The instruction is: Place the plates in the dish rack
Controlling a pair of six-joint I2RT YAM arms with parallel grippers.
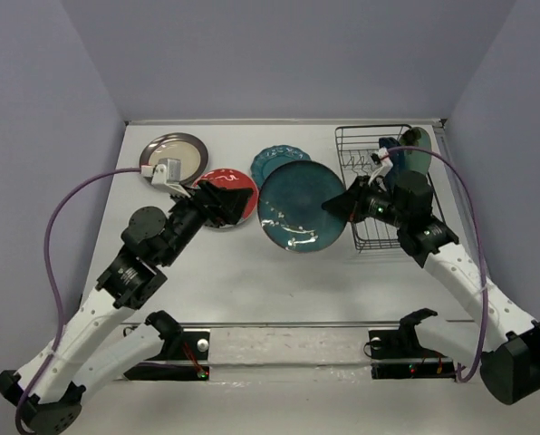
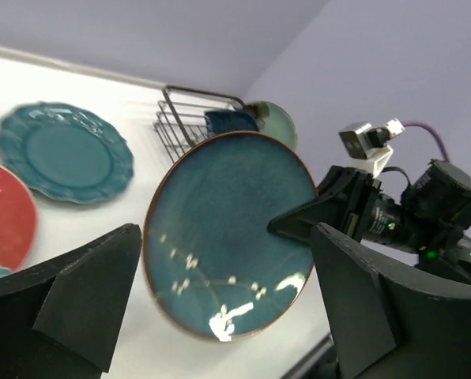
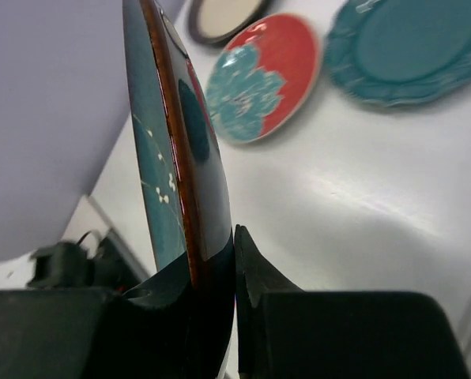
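The right gripper carries the glossy plate outward next, turns, lowers it into the slots and releases it. Slots in the rack (image 1: pixel 365 231) beside the dark blue plate stand empty.
My right gripper (image 1: pixel 345 205) is shut on the right rim of the glossy dark teal plate (image 1: pixel 299 207) and holds it tilted up off the table, just left of the black wire dish rack (image 1: pixel 365 231). In the right wrist view the plate (image 3: pixel 168 158) stands edge-on between the closed gripper (image 3: pixel 220 260). The pale mint plate (image 1: pixel 415 152) and dark blue plate (image 1: pixel 387 145) stand in the rack. My left gripper (image 1: pixel 247 201) is open and empty above the red floral plate (image 1: pixel 217 177), facing the held plate (image 2: pixel 227 229). The scalloped teal plate (image 1: pixel 277 160) and cream plate (image 1: pixel 173 156) lie flat.
The walls close in at the back and sides. The rack (image 2: pixel 184 118) sits in the far right corner. A purple cable loops from each arm. The red plate (image 3: pixel 263 75) (image 3: pixel 409 47) and cream plate (image 3: pixel 224 16) lie to the left of the held plate, the scalloped plate behind it.
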